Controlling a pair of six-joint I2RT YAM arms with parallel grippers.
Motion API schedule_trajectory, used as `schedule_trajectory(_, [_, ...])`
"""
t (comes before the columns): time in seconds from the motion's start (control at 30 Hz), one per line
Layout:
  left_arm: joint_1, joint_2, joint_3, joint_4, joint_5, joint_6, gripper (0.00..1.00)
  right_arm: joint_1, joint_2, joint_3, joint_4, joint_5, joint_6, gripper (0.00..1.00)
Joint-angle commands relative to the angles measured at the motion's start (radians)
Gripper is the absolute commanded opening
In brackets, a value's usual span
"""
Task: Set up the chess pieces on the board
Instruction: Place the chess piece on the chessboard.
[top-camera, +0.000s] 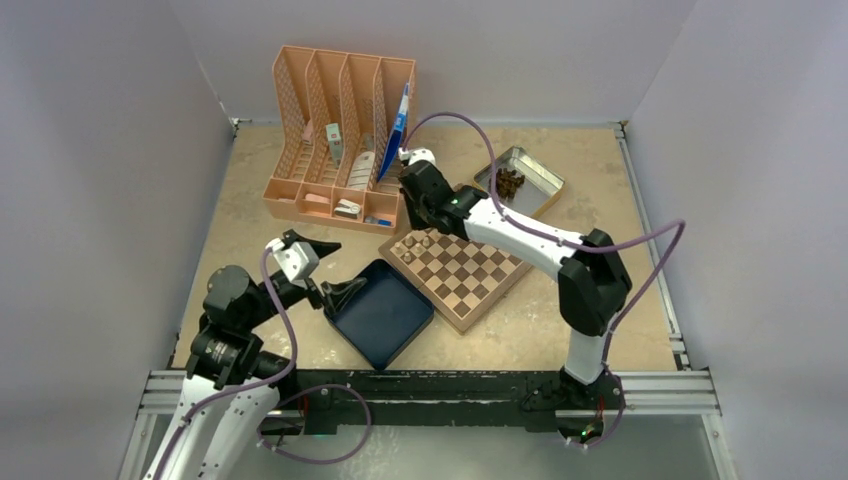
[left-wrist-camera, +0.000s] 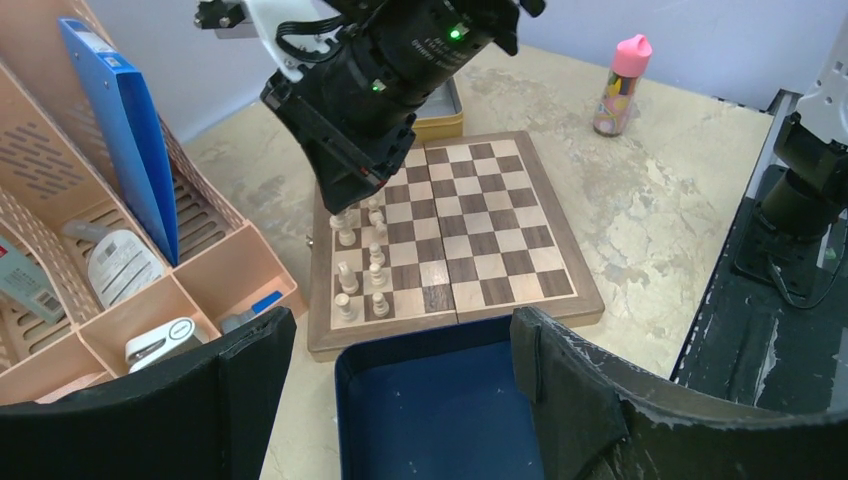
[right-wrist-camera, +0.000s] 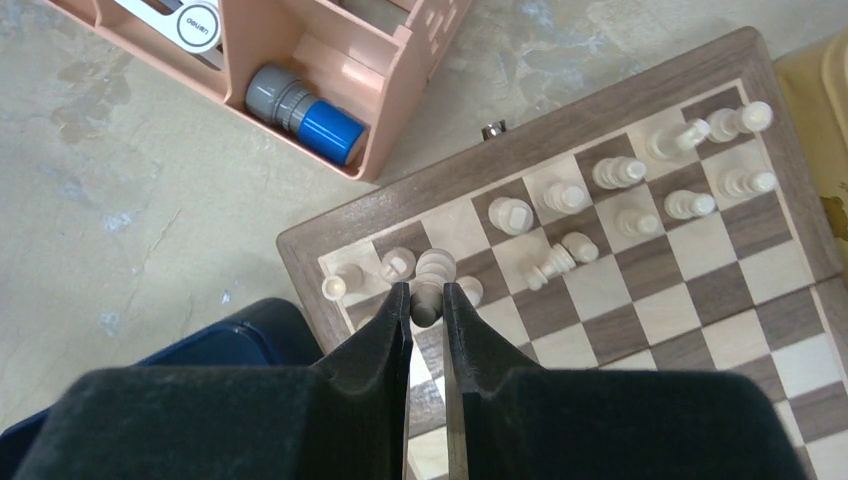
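Observation:
The pale chess piece should go down next with my right gripper, onto the empty pale square (right-wrist-camera: 455, 230) in the row nearest the organiser.
The wooden chessboard (top-camera: 462, 277) lies mid-table, also in the left wrist view (left-wrist-camera: 480, 235) and right wrist view (right-wrist-camera: 640, 300). Several pale chess pieces (right-wrist-camera: 620, 185) stand on its two rows nearest the organiser; one lies toppled (right-wrist-camera: 552, 265). They show in the left wrist view too (left-wrist-camera: 360, 270). My right gripper (right-wrist-camera: 427, 296) is shut on a pale chess piece (right-wrist-camera: 431, 280), held over the board's left corner (top-camera: 425, 215). My left gripper (left-wrist-camera: 400, 390) is open and empty above the dark blue tray (left-wrist-camera: 440, 410), left of the board (top-camera: 325, 270).
A peach desk organiser (top-camera: 340, 140) with a blue folder stands behind the board. A metal tin (top-camera: 520, 180) with dark pieces sits at back right. The blue tray (top-camera: 385, 312) touches the board's near-left side. A pink-capped bottle (left-wrist-camera: 620, 85) stands right of the board.

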Motion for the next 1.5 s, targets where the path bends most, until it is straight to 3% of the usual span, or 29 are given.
schedule_trajectory(0.0, [-0.004, -0.019, 0.009, -0.002, -0.017, 0.031, 0.79, -0.005, 0.064, 0.111, -0.066, 0.029, -0.012, 0.11])
schedule_trajectory(0.3, [-0.004, -0.035, 0.005, -0.004, -0.027, 0.046, 0.79, -0.014, 0.159, 0.170, -0.105, 0.028, -0.007, 0.12])
schedule_trajectory(1.47, [-0.004, -0.053, 0.002, -0.012, -0.030, 0.039, 0.80, -0.036, 0.251, 0.198, -0.111, -0.038, 0.001, 0.18])
